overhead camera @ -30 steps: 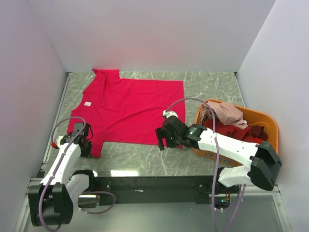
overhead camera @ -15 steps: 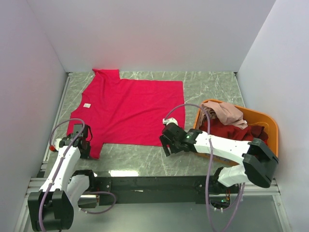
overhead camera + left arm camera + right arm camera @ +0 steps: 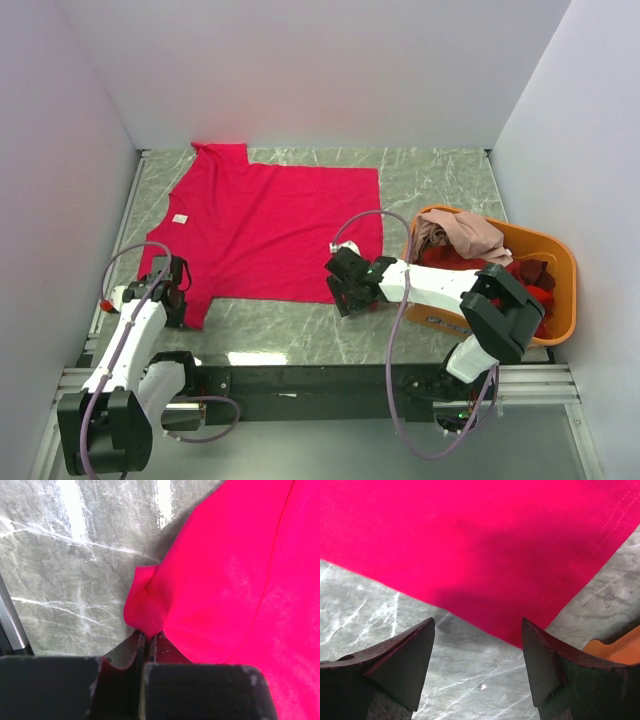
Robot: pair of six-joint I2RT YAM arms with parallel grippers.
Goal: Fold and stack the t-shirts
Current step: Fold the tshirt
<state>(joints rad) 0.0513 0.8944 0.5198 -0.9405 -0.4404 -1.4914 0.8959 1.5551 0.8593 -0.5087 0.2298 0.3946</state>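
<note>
The left gripper will next carry the sleeve corner it holds up, outward and down onto the flat cloth beside the neck label [image 3: 181, 217] and let go of it there.
The bright crimson-pink t-shirt [image 3: 265, 225] lies spread flat on the marble table, its white neck label [image 3: 181, 217] at the left. My left gripper [image 3: 180, 300] is shut on the shirt's near left sleeve corner [image 3: 145, 615], which bunches up between the jaws. My right gripper [image 3: 345, 297] is open and empty, low over the table at the shirt's near right hem corner [image 3: 520, 630]; the jaws stand wide apart on either side of it. A dark red shirt [image 3: 470, 268] and a pale dusty pink shirt [image 3: 462, 234] lie heaped in the basket.
The orange plastic basket [image 3: 555, 255] stands at the right, close beside my right arm; its rim shows in the right wrist view [image 3: 620, 652]. White walls close in the table at the left, back and right. A metal rail [image 3: 12, 625] runs along the left edge.
My right gripper has moved down to the shirt's near right hem corner, with the arm stretched out lower. The left gripper has stayed on the sleeve.
</note>
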